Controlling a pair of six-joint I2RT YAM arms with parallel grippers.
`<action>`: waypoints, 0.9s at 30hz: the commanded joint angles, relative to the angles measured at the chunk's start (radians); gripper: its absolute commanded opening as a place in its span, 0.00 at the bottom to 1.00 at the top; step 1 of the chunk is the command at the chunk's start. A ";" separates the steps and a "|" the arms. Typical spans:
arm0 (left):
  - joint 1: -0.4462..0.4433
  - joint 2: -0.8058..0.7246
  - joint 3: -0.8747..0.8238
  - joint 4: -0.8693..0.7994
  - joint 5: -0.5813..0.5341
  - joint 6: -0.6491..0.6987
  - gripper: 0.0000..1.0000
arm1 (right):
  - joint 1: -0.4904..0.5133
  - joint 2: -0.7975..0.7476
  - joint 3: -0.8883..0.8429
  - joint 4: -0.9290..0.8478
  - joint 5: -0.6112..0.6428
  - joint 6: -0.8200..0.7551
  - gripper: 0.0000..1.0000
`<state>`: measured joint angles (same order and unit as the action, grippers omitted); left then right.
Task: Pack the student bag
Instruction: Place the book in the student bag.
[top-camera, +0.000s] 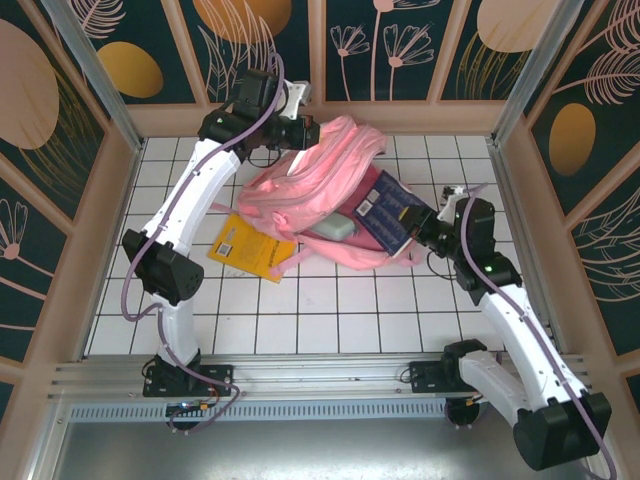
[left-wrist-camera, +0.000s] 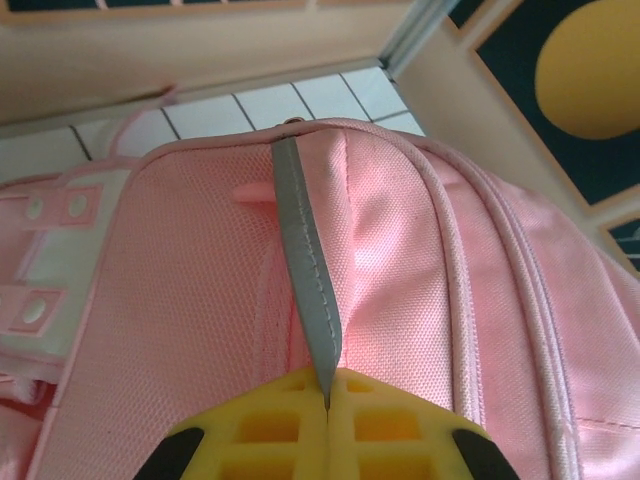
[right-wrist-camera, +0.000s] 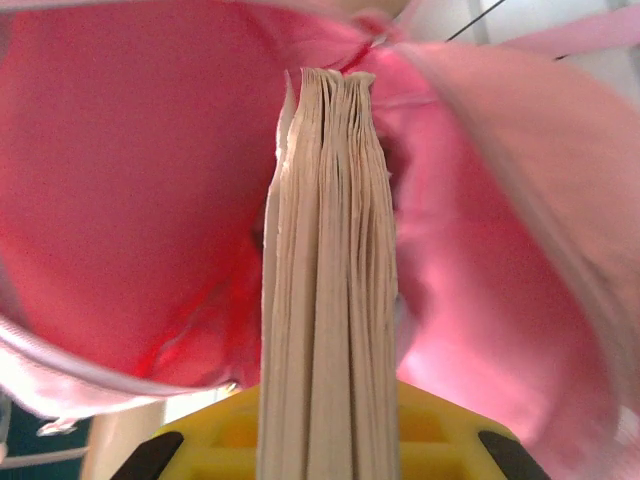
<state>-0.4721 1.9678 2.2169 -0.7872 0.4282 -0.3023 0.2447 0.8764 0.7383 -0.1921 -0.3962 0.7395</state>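
Observation:
My right gripper pushes the dark blue book deeper into the bag's opening (right-wrist-camera: 405, 170) next and releases it there, since only the book's far end sits inside the bag's pink lining (right-wrist-camera: 130, 200).
The student bag (top-camera: 315, 185), soft and pink, lies in the middle of the tiled table with its mouth facing right. My left gripper (left-wrist-camera: 327, 400) is shut on the bag's grey reflective stripe (left-wrist-camera: 308, 280) at the bag's far end, and in the top view it is the left gripper (top-camera: 300, 130). My right gripper (top-camera: 425, 225) is shut on a dark blue book (top-camera: 388, 212). The book's far end sits inside the bag's mouth. In the right wrist view its page edges (right-wrist-camera: 325, 300) stand between my yellow fingers, with the pink lining (right-wrist-camera: 130, 200) around them.
A yellow book (top-camera: 250, 245) lies flat on the table by the bag's left front side. A pale grey-green flat item (top-camera: 330, 228) rests at the bag's front edge. Wooden walls with aluminium posts (top-camera: 515, 100) ring the table.

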 joint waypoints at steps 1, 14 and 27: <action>0.009 -0.052 0.015 0.189 0.181 0.011 0.00 | -0.005 0.021 -0.049 0.243 -0.221 0.132 0.00; 0.008 -0.040 0.021 0.230 0.243 -0.027 0.00 | 0.098 0.298 -0.035 0.571 -0.119 0.421 0.00; 0.009 -0.045 0.003 0.284 0.295 -0.085 0.00 | 0.297 0.946 0.374 0.661 0.148 0.463 0.00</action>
<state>-0.4641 1.9709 2.1902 -0.7246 0.6258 -0.3557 0.5251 1.7329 1.0298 0.3828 -0.3161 1.1797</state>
